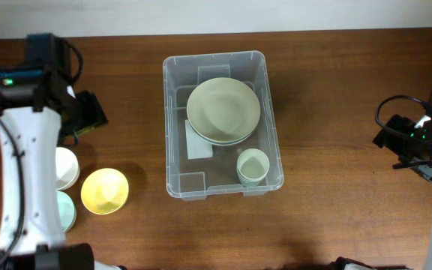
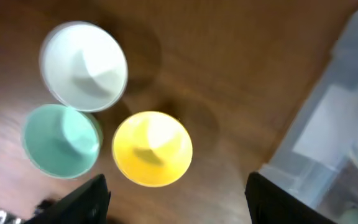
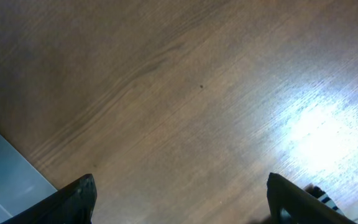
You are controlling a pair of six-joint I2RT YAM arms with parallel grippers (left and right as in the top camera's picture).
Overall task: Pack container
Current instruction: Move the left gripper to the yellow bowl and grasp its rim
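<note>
My left gripper moves down and back onto the yellow cup's rim [image 1: 127,184] [image 2: 189,157] on the container side next. The white and mint cups crowd its other side.
The clear container [image 1: 214,57] sits mid-table, with stacked pale green bowls [image 1: 223,111] and a pale green cup [image 1: 251,166] inside. A white cup [image 1: 66,166], a mint cup [image 1: 66,210] and a yellow cup [image 1: 105,190] stand on the table to its left. My left gripper [image 1: 90,114] hovers above and behind those cups, open and empty. In the left wrist view the yellow cup [image 2: 152,149] lies just ahead of the left gripper [image 2: 178,199], with the container's [image 2: 328,143] wall at right. My right gripper [image 3: 182,199] is open over bare wood, right of the container.
The table is dark wood. The right arm's gripper and cables [image 1: 396,112] are near the right edge. A corner of the container [image 3: 5,174] shows at the lower left of the right wrist view. A white label [image 1: 199,141] lies on the container's base.
</note>
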